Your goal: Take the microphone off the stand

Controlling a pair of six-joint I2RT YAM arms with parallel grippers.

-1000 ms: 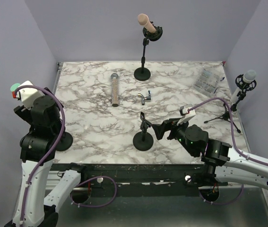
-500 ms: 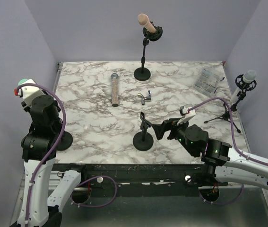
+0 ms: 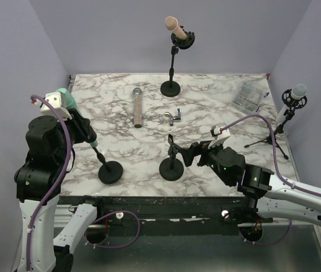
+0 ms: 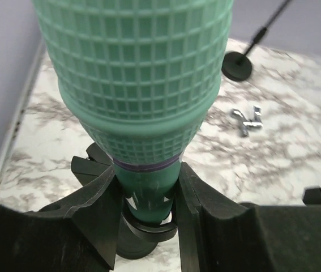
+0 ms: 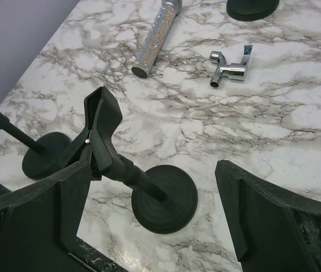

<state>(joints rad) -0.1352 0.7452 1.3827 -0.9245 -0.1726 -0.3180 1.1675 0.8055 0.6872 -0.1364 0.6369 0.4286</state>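
My left gripper is next going to swing the stand's slanting pole to the right in the top view, upright on the bare tabletop by the empty stand, and let it go.
A green mesh-headed microphone (image 4: pixel 135 85) sits in the black clip ring (image 4: pixel 149 229) of its stand. My left gripper (image 4: pixel 147 187) is shut on the microphone's handle just below the head. From above, the microphone (image 3: pixel 64 92) shows only as a teal patch by the left wrist. The stand's pole (image 3: pixel 94 146) slants down to a round base (image 3: pixel 110 171) near the table's front left. My right gripper (image 5: pixel 152 170) stands open beside a second, empty stand (image 5: pixel 163 198), whose clip (image 5: pixel 101 122) is just beside the left finger.
A silver glitter microphone (image 3: pixel 137 106) and a chrome fitting (image 3: pixel 174 117) lie mid-table. A pink microphone on a stand (image 3: pixel 174 28) is at the back. A white one on a tripod (image 3: pixel 296 96) is at the right edge, with a clear packet (image 3: pixel 246 96) next to it.
The left gripper closed on the green microphone and swung right over the table; the stand came with it, its base shifting right. The right arm crept slightly left.
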